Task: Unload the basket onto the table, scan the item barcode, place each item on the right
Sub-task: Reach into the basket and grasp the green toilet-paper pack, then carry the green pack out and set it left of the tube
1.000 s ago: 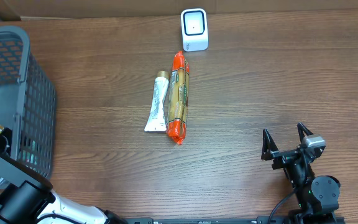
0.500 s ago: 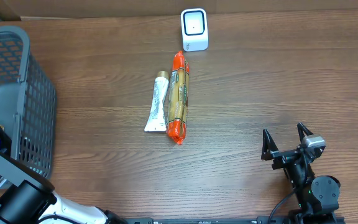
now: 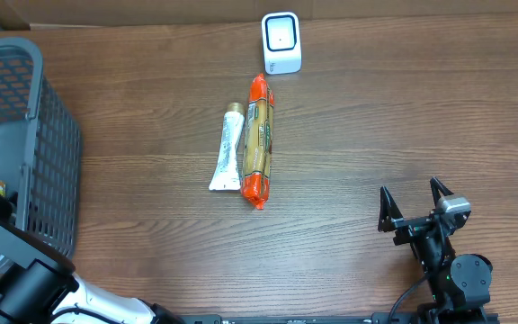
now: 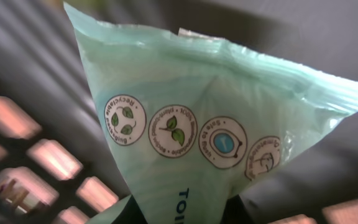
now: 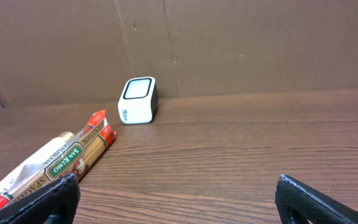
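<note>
The spot on the tabletop beside the white tube is clear. I will lift my left gripper over the side of the basket and come down to let go of the packet there.
A pale green plastic packet with round printed symbols fills the left wrist view. It lies inside the grey basket, and my left gripper is shut on its lower end, with dark fingers on either side. In the overhead view the left arm reaches into the basket at the left edge. The white scanner stands at the far middle of the table and also shows in the right wrist view. My right gripper rests near the front right, open and holding nothing.
A white tube and a long red-ended spaghetti packet lie side by side in front of the scanner. The basket's mesh wall surrounds the left gripper. A cardboard wall backs the table.
My left gripper has closed from wide open onto the green packet inside the basket, and the left arm shifted slightly. The right arm has not moved.
</note>
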You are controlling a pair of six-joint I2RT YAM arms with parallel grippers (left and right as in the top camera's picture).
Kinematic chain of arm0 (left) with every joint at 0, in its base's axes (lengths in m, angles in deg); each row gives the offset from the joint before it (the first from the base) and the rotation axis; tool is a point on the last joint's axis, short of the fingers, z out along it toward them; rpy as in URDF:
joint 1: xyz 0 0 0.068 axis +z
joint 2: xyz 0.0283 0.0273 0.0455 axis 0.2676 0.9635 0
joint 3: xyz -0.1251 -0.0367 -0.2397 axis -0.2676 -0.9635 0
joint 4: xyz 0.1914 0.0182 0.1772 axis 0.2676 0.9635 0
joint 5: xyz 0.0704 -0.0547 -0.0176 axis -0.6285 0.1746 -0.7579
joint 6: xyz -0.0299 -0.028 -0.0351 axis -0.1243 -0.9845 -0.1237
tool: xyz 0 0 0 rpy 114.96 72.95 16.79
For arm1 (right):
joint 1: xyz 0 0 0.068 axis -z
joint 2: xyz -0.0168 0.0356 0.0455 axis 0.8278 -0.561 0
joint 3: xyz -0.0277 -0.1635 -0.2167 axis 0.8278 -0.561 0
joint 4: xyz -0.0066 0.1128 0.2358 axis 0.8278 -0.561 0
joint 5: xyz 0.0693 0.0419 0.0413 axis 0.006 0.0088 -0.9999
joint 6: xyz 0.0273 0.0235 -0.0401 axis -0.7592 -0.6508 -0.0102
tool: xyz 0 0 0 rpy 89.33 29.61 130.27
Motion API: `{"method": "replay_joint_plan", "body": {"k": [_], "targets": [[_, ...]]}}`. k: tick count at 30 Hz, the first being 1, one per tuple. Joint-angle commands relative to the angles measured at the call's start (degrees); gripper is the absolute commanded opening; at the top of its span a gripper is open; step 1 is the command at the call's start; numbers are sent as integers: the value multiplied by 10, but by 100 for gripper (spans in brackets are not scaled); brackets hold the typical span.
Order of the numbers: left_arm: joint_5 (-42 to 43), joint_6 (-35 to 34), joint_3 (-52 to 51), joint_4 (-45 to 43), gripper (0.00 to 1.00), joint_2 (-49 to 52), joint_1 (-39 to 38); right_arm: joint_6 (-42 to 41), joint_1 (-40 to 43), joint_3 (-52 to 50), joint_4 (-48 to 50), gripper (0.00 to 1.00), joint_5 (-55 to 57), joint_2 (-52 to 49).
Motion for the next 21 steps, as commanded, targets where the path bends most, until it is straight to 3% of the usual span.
{"method": "replay_joint_plan", "body": {"k": [1, 5, 15, 21], "targets": [[23, -18, 122, 40, 4, -7, -13, -2, 2, -6, 3, 100, 4, 5], [66, -16, 249, 109, 4, -9, -30, -2, 2, -6, 2, 100, 4, 5], [82, -2, 500, 199, 4, -45, -98, -2, 2, -6, 2, 100, 4, 5], [188, 40, 567, 216, 4, -129, -166, -2, 2, -6, 2, 100, 4, 5]]}}
